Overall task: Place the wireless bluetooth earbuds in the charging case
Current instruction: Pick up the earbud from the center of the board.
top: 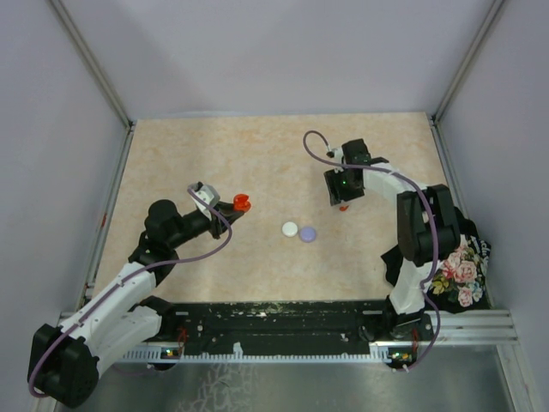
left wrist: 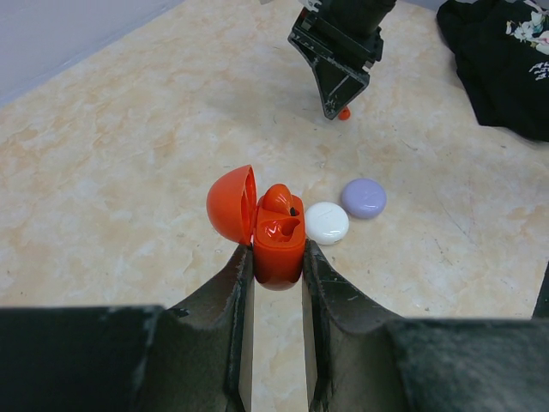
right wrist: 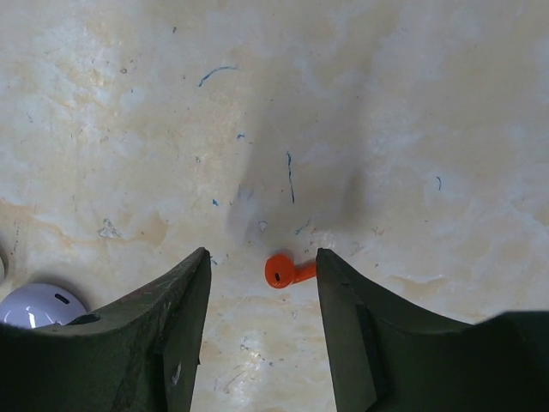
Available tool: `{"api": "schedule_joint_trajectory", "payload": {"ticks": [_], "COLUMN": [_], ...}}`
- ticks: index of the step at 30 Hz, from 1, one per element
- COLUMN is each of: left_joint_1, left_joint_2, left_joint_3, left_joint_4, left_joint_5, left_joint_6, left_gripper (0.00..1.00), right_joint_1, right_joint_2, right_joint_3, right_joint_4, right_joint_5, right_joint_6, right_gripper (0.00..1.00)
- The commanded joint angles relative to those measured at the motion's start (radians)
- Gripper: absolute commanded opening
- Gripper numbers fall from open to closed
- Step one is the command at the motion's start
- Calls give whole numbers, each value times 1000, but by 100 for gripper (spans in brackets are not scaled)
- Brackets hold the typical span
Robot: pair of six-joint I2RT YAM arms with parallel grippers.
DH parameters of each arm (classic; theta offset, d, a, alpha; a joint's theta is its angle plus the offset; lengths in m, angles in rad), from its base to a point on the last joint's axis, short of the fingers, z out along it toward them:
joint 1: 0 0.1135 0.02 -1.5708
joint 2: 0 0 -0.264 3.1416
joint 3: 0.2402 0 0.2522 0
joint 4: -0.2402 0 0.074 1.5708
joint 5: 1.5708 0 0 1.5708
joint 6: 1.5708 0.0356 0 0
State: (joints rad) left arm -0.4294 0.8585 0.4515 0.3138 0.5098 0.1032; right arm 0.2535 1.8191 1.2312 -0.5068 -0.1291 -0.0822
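Observation:
The right gripper moves down over the red earbud's round head (top: 344, 207) (right wrist: 279, 270) next and closes its fingers around it, since the head lies below the gap between them.
My left gripper (left wrist: 276, 257) is shut on a red charging case (left wrist: 279, 236), holding it by its sides above the table. The case's lid (left wrist: 232, 204) stands open to the left, and one red earbud (left wrist: 276, 199) sits inside. From above, the case (top: 241, 202) shows left of centre at the left gripper (top: 232, 209). Another red earbud (right wrist: 281, 271) lies on the table between the fingers of my right gripper (right wrist: 262, 254), which is open just above it. The earbud's stem reaches the right finger. From above, this earbud (top: 343, 207) peeks out under the right gripper (top: 341, 202).
A round white disc (top: 290, 229) and a round lavender disc (top: 307, 233) lie side by side mid-table, between the two grippers. A black flowered cloth (top: 463, 266) lies at the table's right edge beside the right arm. Metal frame rails border the table.

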Motion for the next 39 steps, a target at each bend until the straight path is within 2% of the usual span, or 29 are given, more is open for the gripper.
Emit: {"api": "schedule_joint_trajectory", "payload": {"ticks": [1,15,20,24,31,39], "left_joint_1": [4,4,3,3,3,3], "left_joint_2": [-9,-8,-5,-3,-5,-10], "left_joint_3": [9,11,12,12,12,12], "left_joint_4": [20,22,24,26,25,22], "left_joint_5": [30,45,48,52,52,50], "left_joint_6": [14,13,13,10,11,13], "left_gripper": [0,0,0,0,0,0], "right_joint_1": [-11,-18,-16,2,43,61], "right_joint_2": [19,-9,-51,-70,-80,-58], "right_joint_3": [23,-52,-96,-107,-98,-65], "right_joint_4": [-1,-41,-46,-49,-8,57], "right_joint_5": [-38,0,-12,35,115,190], "right_joint_6": [-23,-9,20,43,102,181], "right_gripper": [53,53,49,43,41,35]}}
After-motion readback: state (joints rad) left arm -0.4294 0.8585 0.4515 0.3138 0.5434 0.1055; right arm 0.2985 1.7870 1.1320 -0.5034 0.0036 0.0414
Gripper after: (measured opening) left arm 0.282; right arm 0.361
